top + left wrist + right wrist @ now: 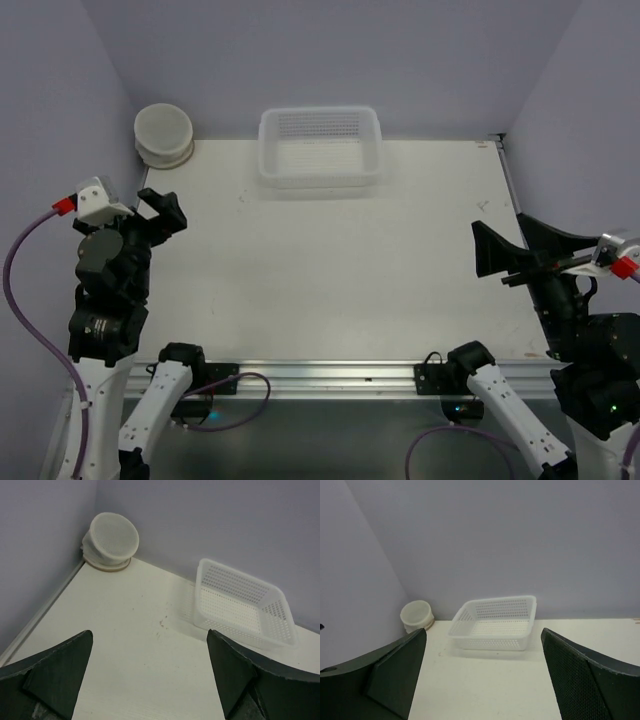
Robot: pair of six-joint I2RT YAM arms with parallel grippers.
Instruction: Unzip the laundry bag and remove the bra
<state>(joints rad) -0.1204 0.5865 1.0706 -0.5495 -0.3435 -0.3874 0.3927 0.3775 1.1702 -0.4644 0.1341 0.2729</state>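
I will next bring my left gripper outward and down onto the near mesh rim of the laundry bag, because the bag stands well beyond my open fingers.
The laundry bag is a small round whitish mesh drum in the far left corner of the table, against the wall. It also shows in the left wrist view and the right wrist view. It looks closed; the bra is hidden. My left gripper is open and empty at the left table edge, well short of the bag; its view shows it too. My right gripper is open and empty at the right edge, shown also in its own view.
A white perforated plastic basket stands at the back middle against the wall, also in the left wrist view and right wrist view. A purple wall surrounds the white table on three sides.
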